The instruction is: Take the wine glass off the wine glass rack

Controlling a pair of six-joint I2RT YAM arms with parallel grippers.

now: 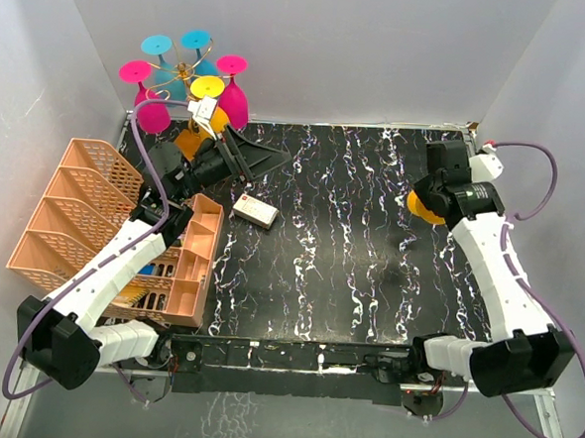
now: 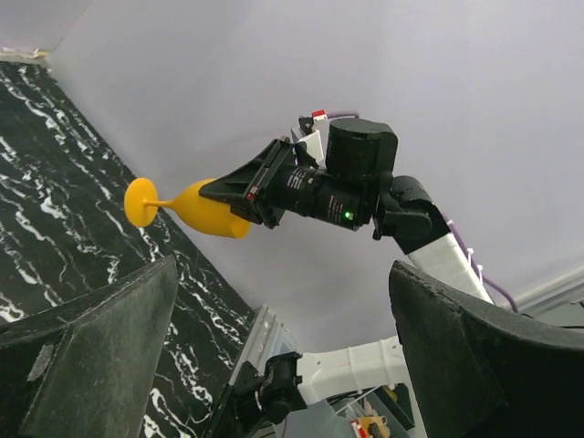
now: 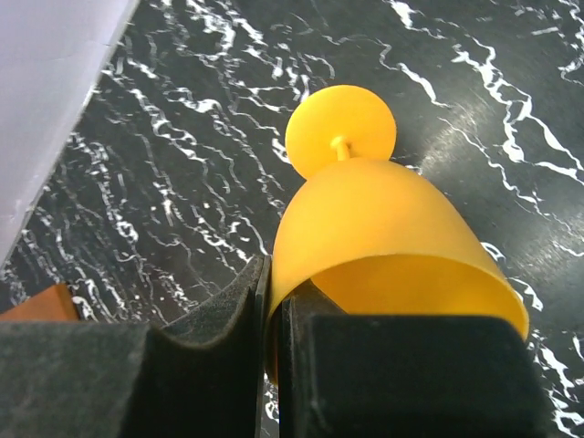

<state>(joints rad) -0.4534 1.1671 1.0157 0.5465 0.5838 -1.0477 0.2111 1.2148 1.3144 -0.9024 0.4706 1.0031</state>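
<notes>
My right gripper holds the orange wine glass (image 1: pixel 423 204) by its rim, with the glass's foot pointing sideways, so next it will move down and tilt to stand the glass on the bare tabletop below and release the glass's rim.
The gold wire wine glass rack (image 1: pixel 187 71) stands at the table's far left corner on its orange-brown base (image 1: pixel 190 139). Several pink, blue and yellow glasses hang from it, feet up. My right gripper (image 1: pixel 435 195) is at the far right, shut on the rim of an orange wine glass (image 1: pixel 423 204). In the right wrist view, the gripper (image 3: pixel 278 310) pinches the glass (image 3: pixel 365 219) wall, which lies sideways above the table with its foot pointing away. My left gripper (image 1: pixel 254 160) is open and empty just right of the rack's base. Its fingers (image 2: pixel 91 356) are spread wide, and its view shows the orange glass (image 2: pixel 196 210) across the table.
A peach lattice basket (image 1: pixel 75 206) and a peach divided tray (image 1: pixel 198 263) sit at the left beside my left arm. A small white box (image 1: pixel 255 211) lies on the black marbled table (image 1: pixel 350 252) near the left gripper. Grey walls close in the back and sides.
</notes>
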